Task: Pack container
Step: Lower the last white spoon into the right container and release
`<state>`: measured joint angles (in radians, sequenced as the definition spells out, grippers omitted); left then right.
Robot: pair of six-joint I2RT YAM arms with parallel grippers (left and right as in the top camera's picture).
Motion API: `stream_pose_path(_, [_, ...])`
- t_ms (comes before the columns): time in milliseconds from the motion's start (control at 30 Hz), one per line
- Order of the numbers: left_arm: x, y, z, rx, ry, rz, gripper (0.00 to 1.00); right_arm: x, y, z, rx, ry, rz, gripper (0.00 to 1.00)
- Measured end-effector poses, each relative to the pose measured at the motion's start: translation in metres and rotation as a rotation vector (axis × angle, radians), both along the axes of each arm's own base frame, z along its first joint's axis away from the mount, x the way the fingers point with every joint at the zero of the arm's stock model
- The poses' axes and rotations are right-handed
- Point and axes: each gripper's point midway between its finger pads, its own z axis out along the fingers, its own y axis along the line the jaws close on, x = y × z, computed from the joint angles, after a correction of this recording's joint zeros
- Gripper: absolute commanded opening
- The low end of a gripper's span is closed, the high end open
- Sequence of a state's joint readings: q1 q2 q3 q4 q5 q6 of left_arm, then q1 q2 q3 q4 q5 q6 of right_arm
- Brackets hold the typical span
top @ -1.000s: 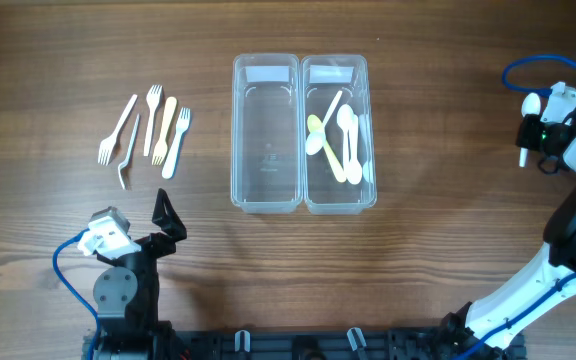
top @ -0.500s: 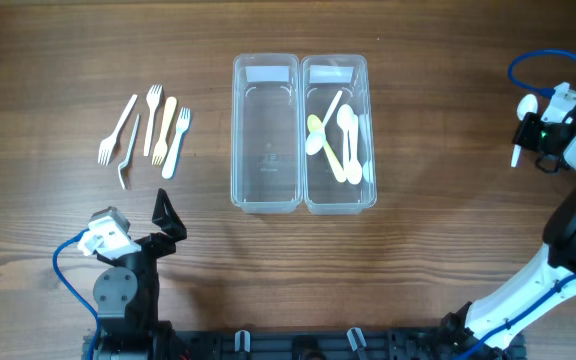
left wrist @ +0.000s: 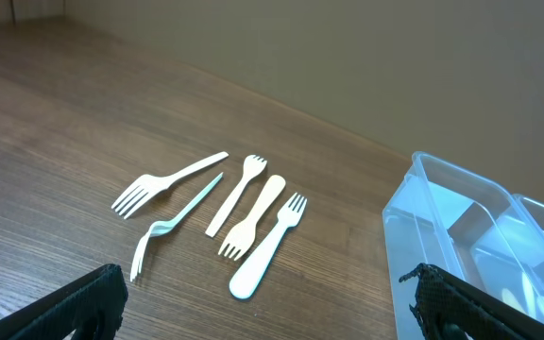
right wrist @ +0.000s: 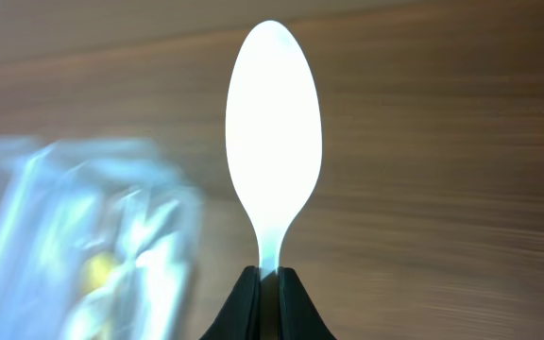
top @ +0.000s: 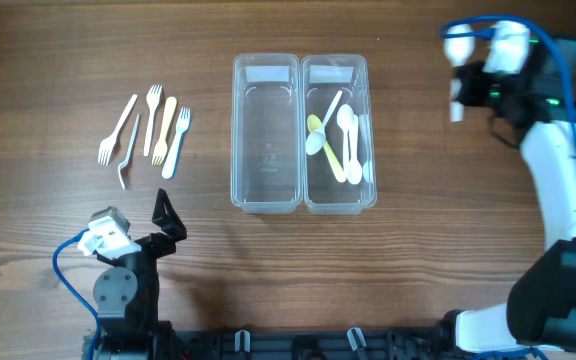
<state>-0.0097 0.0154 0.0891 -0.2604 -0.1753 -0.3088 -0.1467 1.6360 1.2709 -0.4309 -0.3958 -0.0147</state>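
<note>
I need to swing my right gripper left in the overhead view and lower the spoon over the other spoons, as they already lie in one container.
Two clear containers stand side by side: the left one (top: 265,130) is empty, the right one (top: 338,130) holds several white and yellow spoons (top: 340,135). Several white and cream forks (top: 148,130) lie on the table to the left, also in the left wrist view (left wrist: 253,217). My right gripper (top: 470,88) is shut on a white spoon (top: 456,48) in the air just right of the containers. In the right wrist view the spoon (right wrist: 274,151) stands up from the shut jaws (right wrist: 272,283). My left gripper (top: 168,215) is open and empty, below the forks (left wrist: 267,312).
The containers' edge shows at the right of the left wrist view (left wrist: 461,227) and blurred at the left of the right wrist view (right wrist: 83,236). The wooden table (top: 428,220) is bare around the right arm. A blue cable (top: 478,25) loops over the right wrist.
My right gripper has swung left and toward the table's far side with the white spoon, from the far right edge to just beside the containers. The left arm has not moved.
</note>
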Motion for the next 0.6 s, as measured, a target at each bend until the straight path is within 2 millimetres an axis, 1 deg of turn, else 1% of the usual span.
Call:
stream_pose_path(33, [0.000, 0.000, 0.000, 0.000, 0.000, 0.000, 1.00, -0.001, 0.023, 0.000, 0.017, 0.006, 0.047, 0.04])
stream_pose_path(67, [0.000, 0.000, 0.000, 0.000, 0.000, 0.000, 1.00, -0.003, 0.040, 0.000, 0.025, 0.006, 0.082, 0.04])
stream_pose_path(100, [0.000, 0.000, 0.000, 0.000, 0.000, 0.000, 1.00, -0.005, 0.065, 0.001, 0.035, 0.007, 0.136, 0.04])
stream_pose_path(133, [0.000, 0.000, 0.000, 0.000, 0.000, 0.000, 1.00, -0.008, 0.084, 0.002, 0.044, 0.010, 0.172, 0.04])
stream_pose_path(167, [0.000, 0.000, 0.000, 0.000, 0.000, 0.000, 1.00, -0.012, 0.108, 0.002, 0.052, 0.012, 0.213, 0.04])
stream_pose_path(233, [0.000, 0.000, 0.000, 0.000, 0.000, 0.000, 1.00, -0.021, 0.141, 0.002, 0.060, 0.022, 0.268, 0.04])
stream_pose_path(300, [0.000, 0.000, 0.000, 0.000, 0.000, 0.000, 1.00, -0.029, 0.167, 0.001, 0.058, 0.028, 0.308, 0.04])
stream_pose_path(367, [0.000, 0.000, 0.000, 0.000, 0.000, 0.000, 1.00, -0.034, 0.179, -0.001, 0.040, 0.031, 0.321, 0.04])
stream_pose_path(433, [0.000, 0.000, 0.000, 0.000, 0.000, 0.000, 1.00, -0.038, 0.186, -0.005, 0.023, 0.041, 0.315, 0.04])
stream_pose_path(500, [0.000, 0.000, 0.000, 0.000, 0.000, 0.000, 1.00, -0.039, 0.186, -0.007, 0.015, 0.052, 0.300, 0.04])
stream_pose_path(600, [0.000, 0.000, 0.000, 0.000, 0.000, 0.000, 1.00, -0.041, 0.181, -0.012, 0.005, 0.080, 0.267, 0.04])
